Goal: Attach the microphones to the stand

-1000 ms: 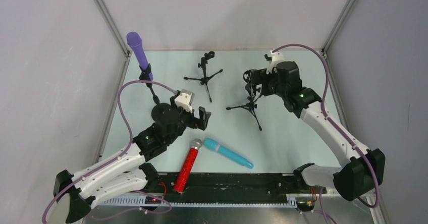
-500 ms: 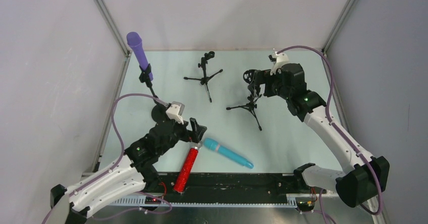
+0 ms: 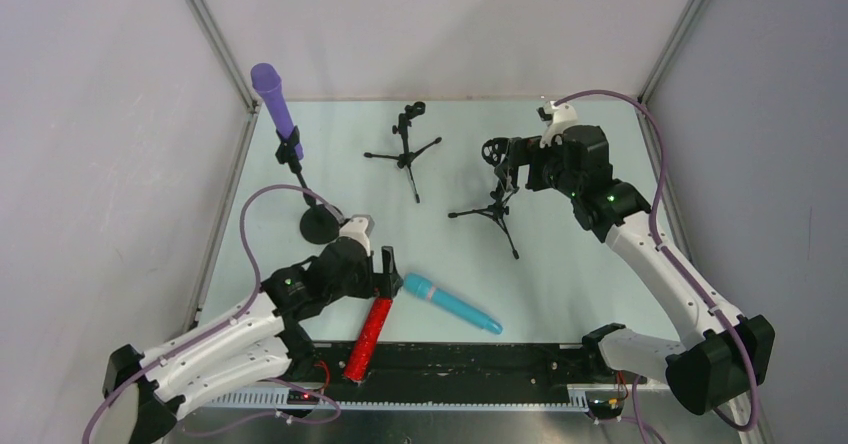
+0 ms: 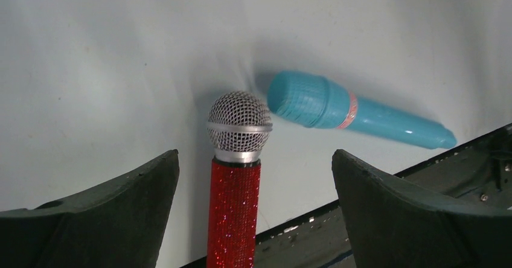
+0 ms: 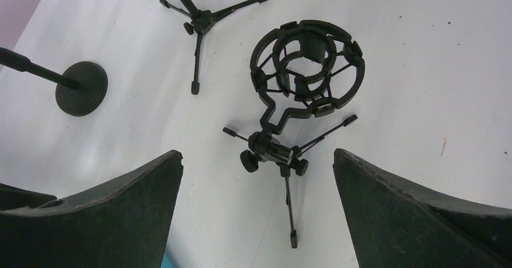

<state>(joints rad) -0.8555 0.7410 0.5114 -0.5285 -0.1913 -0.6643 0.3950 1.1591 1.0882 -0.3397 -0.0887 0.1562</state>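
My left gripper's open fingers are already over either side of the handle. They will next go down around the red microphone handle's head end (image 3: pixel 381 308) (image 4: pixel 235 178) below them and close.
The purple microphone (image 3: pixel 272 97) sits clipped in the round-base stand (image 3: pixel 318 224) at the far left. The glittery red microphone (image 3: pixel 372 329) lies on the table with its silver mesh head (image 4: pixel 239 123) pointing away. My left gripper (image 3: pixel 385 274) is open, and its fingers are above the red handle (image 4: pixel 234 213) just below the head without touching it. The teal-blue microphone (image 3: pixel 452 304) with a pink ring (image 4: pixel 352 110) lies just right of it. My right gripper (image 3: pixel 505 164) is open and empty above the shock-mount tripod stand (image 5: pixel 308 66).
A second small tripod stand (image 3: pixel 405 149) with a clip stands at the back middle. It also shows in the right wrist view (image 5: pixel 202 20). A black rail (image 3: pixel 480 359) runs along the near table edge, under the red microphone's tail. Enclosure walls close in on left, back and right.
My left gripper has swung from beside the round-base stand toward the near edge and come down over the red microphone's head end. The right gripper has barely moved.
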